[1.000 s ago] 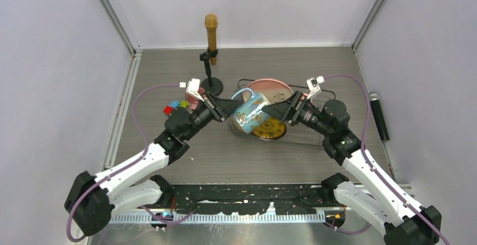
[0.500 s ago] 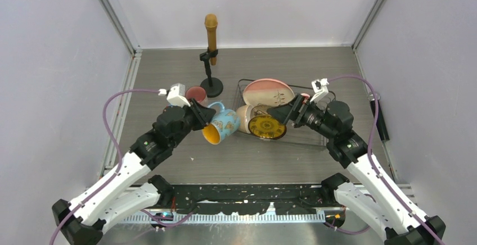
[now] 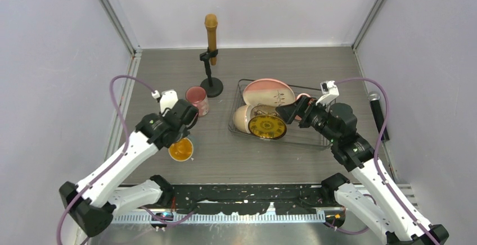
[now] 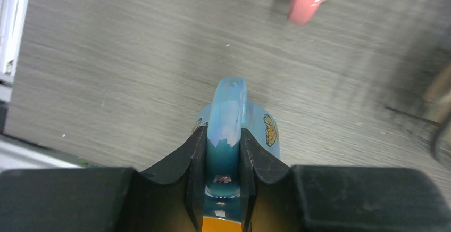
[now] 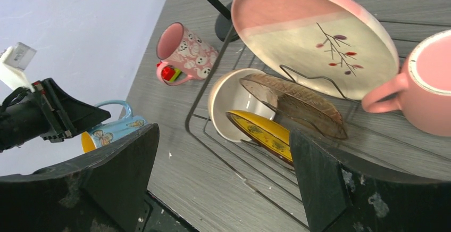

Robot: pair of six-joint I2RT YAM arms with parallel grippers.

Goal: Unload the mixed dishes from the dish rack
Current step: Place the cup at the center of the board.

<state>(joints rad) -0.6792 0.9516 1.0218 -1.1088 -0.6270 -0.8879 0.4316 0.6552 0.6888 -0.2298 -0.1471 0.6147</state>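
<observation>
I need to carry the blue butterfly mug outward with my left gripper and lower it onto the table beside the pink mug's handle.
My left gripper (image 3: 179, 136) is shut on the handle of a blue butterfly mug with yellow inside (image 3: 181, 150), mouth up, low over the table left of the dish rack (image 3: 306, 139). In the left wrist view my fingers (image 4: 194, 157) pinch the handle (image 4: 227, 109). A pink mug (image 3: 197, 100) stands on the table. The rack holds a large pink-and-cream plate (image 3: 269, 91), a cream bowl (image 3: 242, 119), a brownish bowl (image 5: 298, 104), a small yellow plate (image 3: 267, 127) and another pink mug (image 5: 425, 77). My right gripper (image 3: 288, 113) is open over the rack, holding nothing.
A black microphone stand (image 3: 211, 59) stands behind the pink mug. A second microphone (image 3: 378, 116) lies at the table's right edge. A red toy block (image 5: 169, 73) lies beside the pink mug. Walls close the left, right and back.
My left arm carried the butterfly mug from the rack leftward and down towards the near left of the table, turning it mouth up. My right gripper drew back a little to the right.
</observation>
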